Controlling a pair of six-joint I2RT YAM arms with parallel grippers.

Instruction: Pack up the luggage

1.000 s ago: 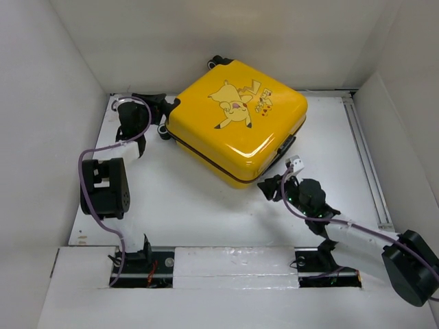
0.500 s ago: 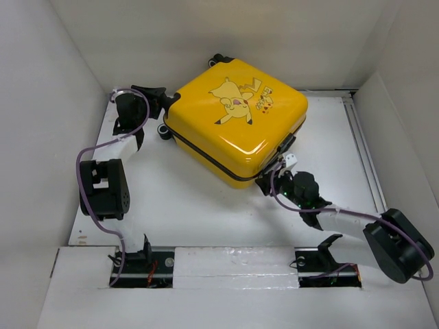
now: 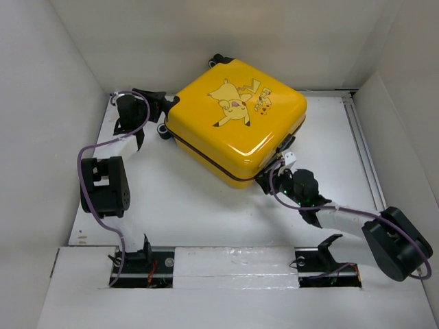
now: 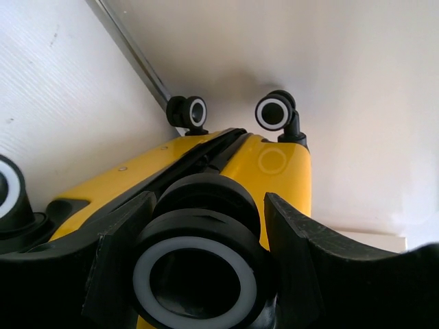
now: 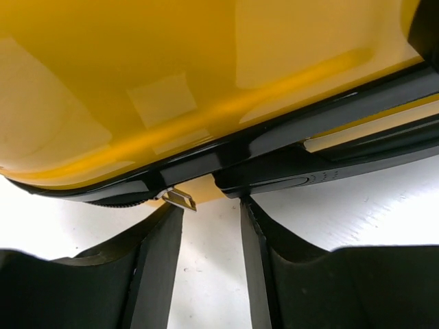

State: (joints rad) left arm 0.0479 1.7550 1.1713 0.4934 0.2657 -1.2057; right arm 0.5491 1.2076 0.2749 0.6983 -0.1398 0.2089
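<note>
I need to slide my right gripper along the black trim toward the case's near corner before I close it, because the silver zipper pull (image 5: 180,199) sits at just one finger.
The luggage (image 3: 236,120) is a yellow hard-shell suitcase with a Pikachu cartoon. It lies closed and flat at the back middle of the white table. My left gripper (image 3: 164,110) is at its left corner, and in the left wrist view (image 4: 209,199) it is shut on a black wheel with a white ring (image 4: 195,274). My right gripper (image 3: 264,179) is at the near right edge of the case. In the right wrist view (image 5: 210,205) it is open, just under the black zipper trim. A small metal zipper pull (image 5: 180,199) sits at the tip of the left finger (image 5: 154,260).
White walls close in the table on the left, back and right. A metal rail (image 3: 360,151) runs along the right side. Two more suitcase wheels (image 4: 188,110) (image 4: 276,113) stand close to the back wall. A purple cable (image 3: 86,157) loops beside the left arm.
My right gripper has shifted a little at the suitcase's near edge. The suitcase has turned slightly, with my left gripper staying at its wheel.
</note>
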